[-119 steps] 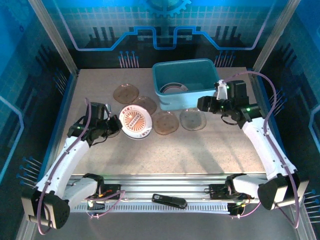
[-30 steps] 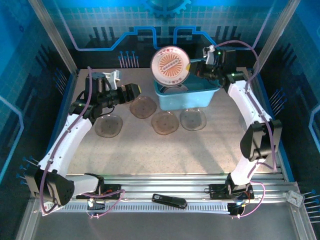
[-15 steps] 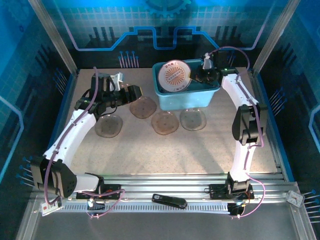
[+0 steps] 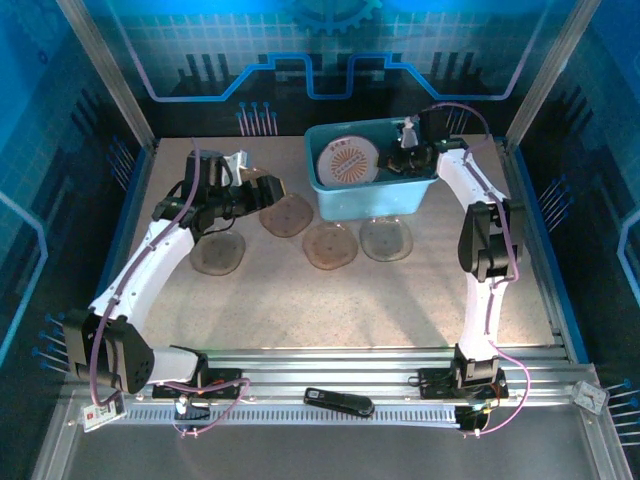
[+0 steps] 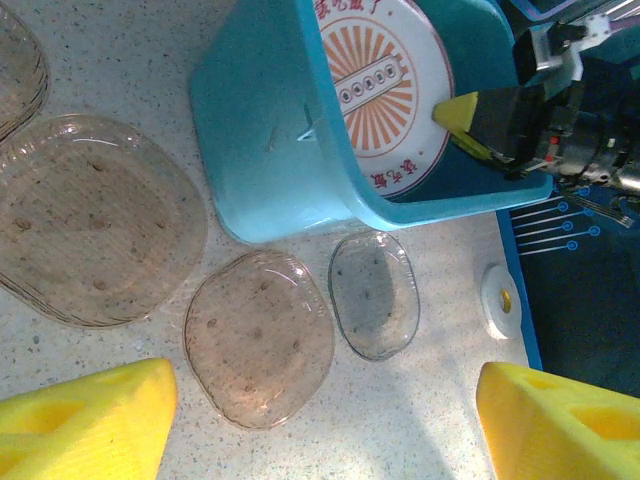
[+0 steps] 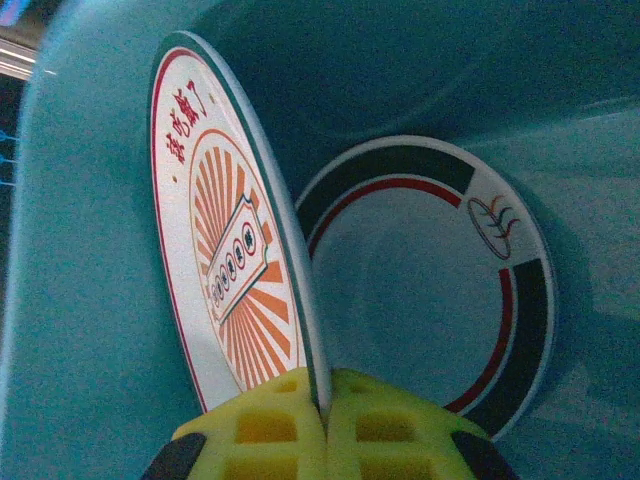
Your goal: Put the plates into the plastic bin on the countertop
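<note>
I will lower the sunburst plate in my right gripper toward the dark-rimmed plate (image 6: 420, 290), already flat on the bin's bottom, then release the sunburst plate's rim.
My right gripper (image 4: 392, 163) is shut on the rim of a white plate with a red sunburst (image 4: 346, 161), holding it upright inside the teal plastic bin (image 4: 370, 200). The right wrist view shows that plate (image 6: 215, 250) pinched edge-on by the gripper (image 6: 325, 410), with a dark-rimmed white plate (image 6: 420, 290) lying flat on the bin floor. Several smoky-brown plates (image 4: 287, 214) (image 4: 331, 245) (image 4: 386, 238) (image 4: 217, 252) lie on the countertop (image 4: 300, 310). My left gripper (image 4: 262, 188) hovers open beside them, and its fingers (image 5: 80, 420) are wide apart above the brown plates (image 5: 260, 340).
A small white disc (image 5: 500, 300) lies by the blue edging right of the bin. A black handset (image 4: 338, 402) rests on the front rail. Enclosure posts and blue walls close in the counter on three sides.
Within the last second my right gripper brought the sunburst plate down from above the bin into it. Over the last four seconds my left gripper opened, rose and moved toward the back right.
</note>
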